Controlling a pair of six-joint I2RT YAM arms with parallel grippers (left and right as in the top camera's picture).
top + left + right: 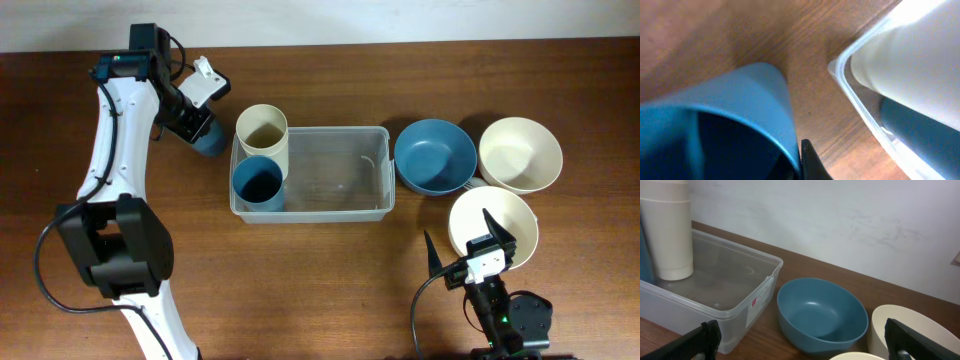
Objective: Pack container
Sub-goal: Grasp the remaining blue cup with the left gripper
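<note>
Back and to the right of my left gripper in the overhead view stands an open blue cup, so next I rise, swing over that cup's opening, lower and release.
The clear plastic container sits mid-table, holding a cream cup and a blue cup at its left end. My left gripper is just left of the container's far left corner, shut on another blue cup. In the left wrist view that cup fills the lower left, with the container's corner to the right. My right gripper is open and empty near the front edge. Its view shows the container and the cream cup.
A blue bowl and a cream bowl stand right of the container. Another cream bowl sits in front of them, under my right gripper. The blue bowl is centred in the right wrist view.
</note>
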